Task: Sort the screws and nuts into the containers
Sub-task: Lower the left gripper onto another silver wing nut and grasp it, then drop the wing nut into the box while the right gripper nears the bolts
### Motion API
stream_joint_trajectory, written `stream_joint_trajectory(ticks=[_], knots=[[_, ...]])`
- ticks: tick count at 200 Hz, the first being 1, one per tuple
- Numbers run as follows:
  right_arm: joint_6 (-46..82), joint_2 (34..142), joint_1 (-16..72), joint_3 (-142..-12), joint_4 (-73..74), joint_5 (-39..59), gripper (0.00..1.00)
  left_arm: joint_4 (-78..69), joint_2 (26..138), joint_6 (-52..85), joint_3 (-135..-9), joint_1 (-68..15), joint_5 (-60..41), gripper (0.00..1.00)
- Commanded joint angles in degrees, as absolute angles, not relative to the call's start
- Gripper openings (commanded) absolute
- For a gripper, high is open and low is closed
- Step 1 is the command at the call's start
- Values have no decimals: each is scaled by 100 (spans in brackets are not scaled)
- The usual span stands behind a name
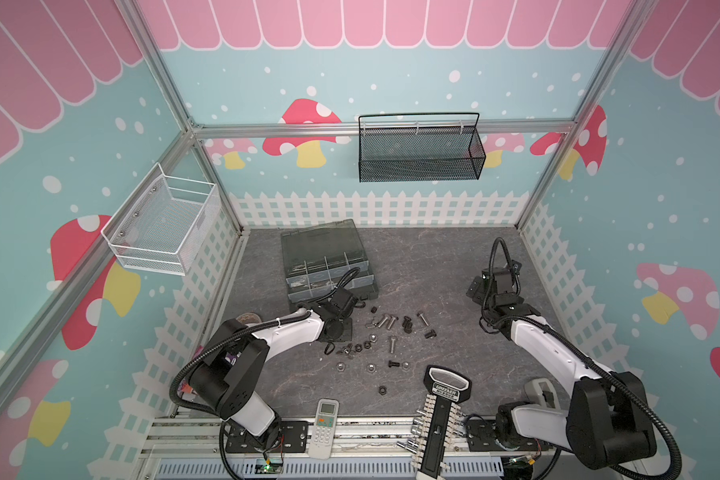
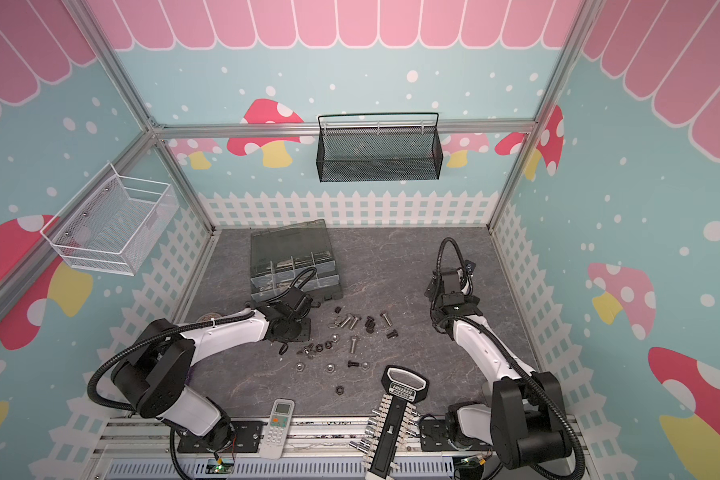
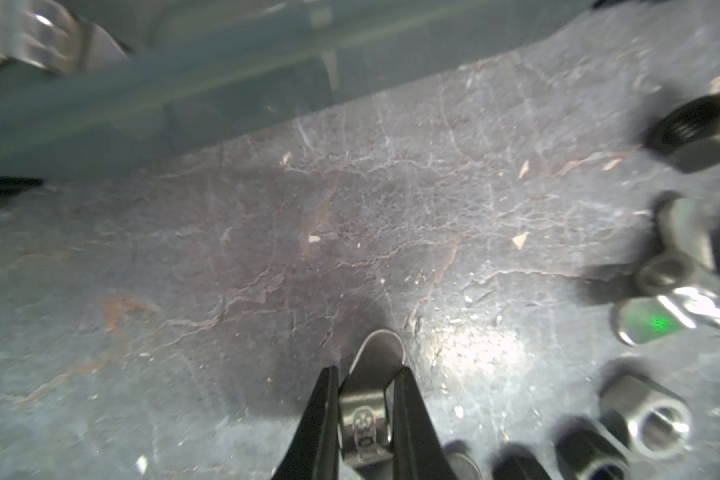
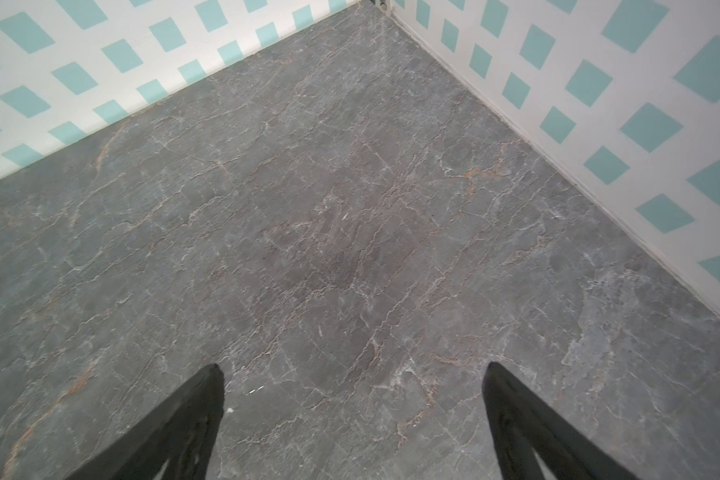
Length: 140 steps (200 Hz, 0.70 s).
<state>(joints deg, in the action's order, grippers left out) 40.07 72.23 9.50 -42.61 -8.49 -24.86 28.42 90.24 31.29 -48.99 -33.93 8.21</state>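
Silver hardware already shows in the near compartment, so my left gripper will next lift the wing nut, move outward over the box's side and release it there.
Loose screws and nuts lie mid-table: a silver screw, a black screw, a silver nut and a black nut. The containers are the divided compartments of a smoky-grey organizer box with its lid up, at the back left. My left gripper is low at the left edge of the pile. In the left wrist view it is shut on a small silver winged nut. More nuts lie beside it. My right gripper stands open over bare table at the right.
A white remote control and a black socket rack lie at the front edge. A black mesh basket hangs on the back wall, a white wire basket on the left wall. The box wall is just beyond my left gripper.
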Motion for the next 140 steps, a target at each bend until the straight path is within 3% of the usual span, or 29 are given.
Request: stream_joint_trajectory(ticks=[1,67,140], knots=[[3856,7234,1090,-4195,-545,-1912,98,2771,8648,3193,-5074,-3264,1027,3],[4050,7898,2039,-4707,-1062,-1664,98,2563,8270,3008,-5326,-2563,994,2],[4148,7937,2215,-4731,-1151,-1715,98,2328,8392,2891,-5545,-1622,911,3]])
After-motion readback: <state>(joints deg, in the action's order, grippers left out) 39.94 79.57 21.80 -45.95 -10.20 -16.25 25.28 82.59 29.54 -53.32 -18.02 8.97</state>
